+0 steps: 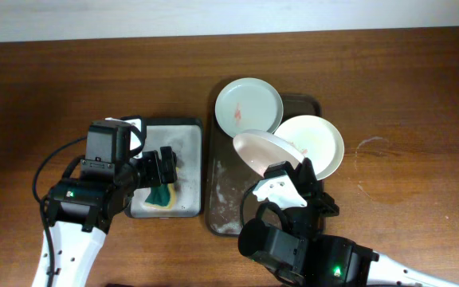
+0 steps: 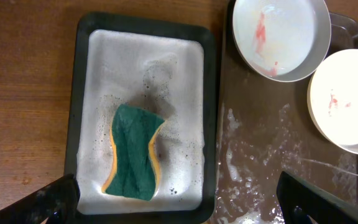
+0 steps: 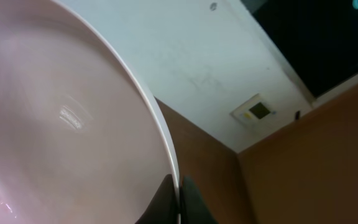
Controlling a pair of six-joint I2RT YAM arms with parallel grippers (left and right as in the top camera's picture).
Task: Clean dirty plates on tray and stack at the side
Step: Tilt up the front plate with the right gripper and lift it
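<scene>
Bare tabletop is to the right of the tray in the overhead view. I will swing my right gripper past the tray, lower the plate and let it go.
Two plates with red smears lie on the dark brown tray (image 1: 221,203): one pale-mint plate (image 1: 248,106) at its far end and one white plate (image 1: 319,142) at its right; both also show in the left wrist view (image 2: 281,34) (image 2: 347,99). My right gripper (image 1: 292,171) is shut on the rim of a third plate (image 1: 263,149), held tilted above the tray; that plate fills the left half of the right wrist view (image 3: 61,124). My left gripper (image 1: 166,166) is open above the green-yellow sponge (image 2: 134,151), not touching it.
The sponge lies in soapy foam in a smaller grey-white tray (image 1: 186,131) left of the brown tray, also in the left wrist view (image 2: 146,68). Foam and water cover the brown tray's floor (image 2: 253,168). Bare wooden table lies all around (image 1: 405,104).
</scene>
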